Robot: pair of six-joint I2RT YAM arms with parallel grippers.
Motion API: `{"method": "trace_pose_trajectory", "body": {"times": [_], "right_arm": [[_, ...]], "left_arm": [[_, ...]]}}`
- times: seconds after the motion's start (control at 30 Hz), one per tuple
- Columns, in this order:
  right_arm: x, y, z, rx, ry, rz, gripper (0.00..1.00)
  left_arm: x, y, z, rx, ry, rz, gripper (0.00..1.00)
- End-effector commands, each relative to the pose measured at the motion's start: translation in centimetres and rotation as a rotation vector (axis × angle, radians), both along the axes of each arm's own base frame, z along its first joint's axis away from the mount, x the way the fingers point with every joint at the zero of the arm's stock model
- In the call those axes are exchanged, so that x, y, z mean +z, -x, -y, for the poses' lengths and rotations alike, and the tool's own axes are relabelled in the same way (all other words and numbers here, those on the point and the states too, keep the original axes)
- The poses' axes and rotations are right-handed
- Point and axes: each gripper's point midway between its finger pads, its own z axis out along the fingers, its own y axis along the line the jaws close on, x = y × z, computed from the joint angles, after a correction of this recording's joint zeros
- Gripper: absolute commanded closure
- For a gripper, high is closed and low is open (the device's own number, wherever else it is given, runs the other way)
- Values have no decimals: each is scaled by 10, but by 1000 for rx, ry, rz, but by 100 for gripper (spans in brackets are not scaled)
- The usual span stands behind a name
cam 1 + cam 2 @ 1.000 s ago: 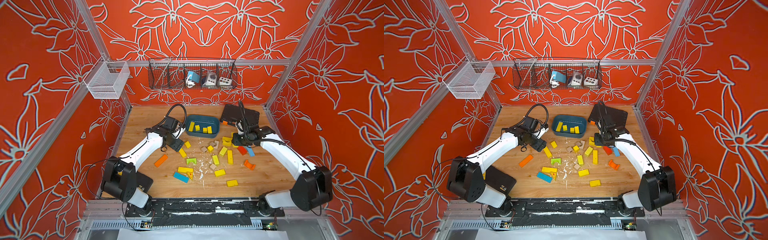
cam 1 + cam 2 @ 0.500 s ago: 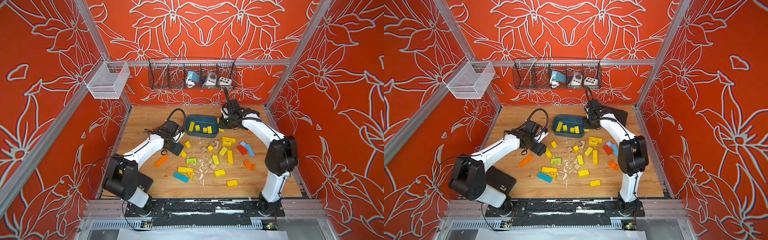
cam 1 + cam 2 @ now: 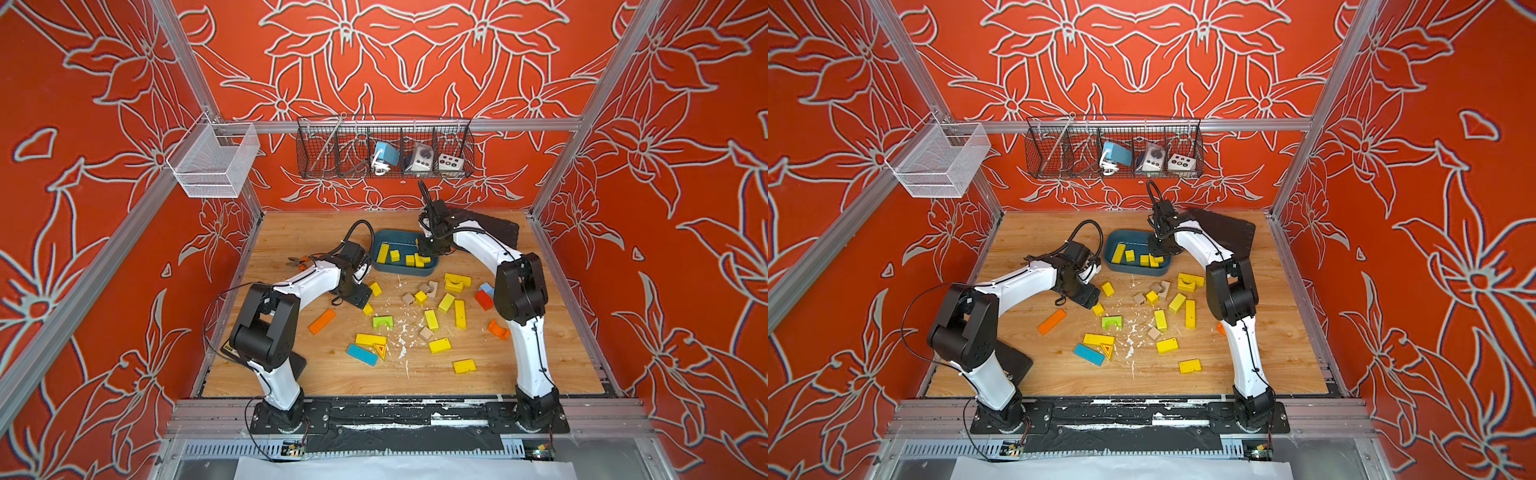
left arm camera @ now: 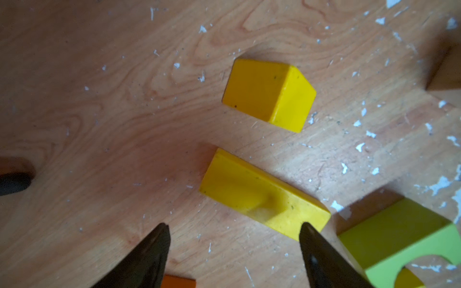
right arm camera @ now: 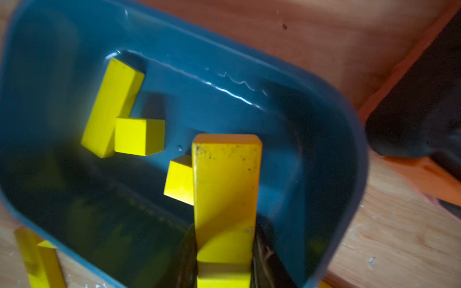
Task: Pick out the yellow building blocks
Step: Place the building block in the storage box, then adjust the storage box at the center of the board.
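The yellow bar [image 3: 368, 308] [image 4: 264, 195] lies uncovered just past the robot's open fingertips, so the left gripper should come down over it, one fingertip on either side, and close.
My right gripper [image 5: 224, 269] is shut on a yellow bar [image 5: 225, 187] and holds it over the blue tray [image 3: 405, 272], which also shows in the right wrist view [image 5: 249, 74]. Inside the tray lie a long yellow block [image 5: 112, 107] and two yellow cubes [image 5: 138, 136]. My left gripper [image 4: 233, 228] hangs open just above the table, also seen in a top view [image 3: 359, 297]. Just past its fingertips lies a yellow bar [image 4: 262, 197], with a yellow cube [image 4: 269, 93] farther on. Several more yellow building blocks [image 3: 459, 313] lie scattered mid-table, among them a red-edged triangle [image 3: 379, 350].
Among the yellow blocks lie a lime-green arch [image 3: 382, 322], an orange bar [image 3: 322, 321], a blue bar [image 3: 361, 354], a red block [image 3: 483, 299], an orange arch [image 3: 498, 329] and tan blocks [image 3: 426, 333]. A black pad [image 3: 498, 226] sits at the back right. White flecks litter the wood.
The right arm has swung from the block pile to above the blue tray, carrying the yellow bar. The left gripper has edged a little toward the nearby yellow blocks.
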Motion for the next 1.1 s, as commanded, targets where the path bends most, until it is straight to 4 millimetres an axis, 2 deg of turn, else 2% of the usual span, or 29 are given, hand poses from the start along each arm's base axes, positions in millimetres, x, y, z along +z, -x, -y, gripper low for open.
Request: {"method": "trace_pose_trajectory", "body": {"times": [0.0,0.17,0.3,0.5,0.63,0.83,1.07], "right_arm": [[0,1,6,15,66,8,72],[-6,4,8,24,97,5,67],[-13,6,10,31,119,-4,61],[-15,6,11,33,131,-2,50],[-17,7,11,31,130,-6,47],[-7,9,18,12,152,23,47],[18,13,30,-2,191,65,45]], "left_arm": [[-1,-8,5,34,25,-13,19],[-9,-10,9,44,40,-46,19],[-17,-7,7,62,28,-70,17],[-18,-5,3,75,5,-67,16],[-24,0,1,71,-6,-80,16],[-32,4,-4,57,-43,-82,23],[-32,8,-9,41,-70,-85,30]]}}
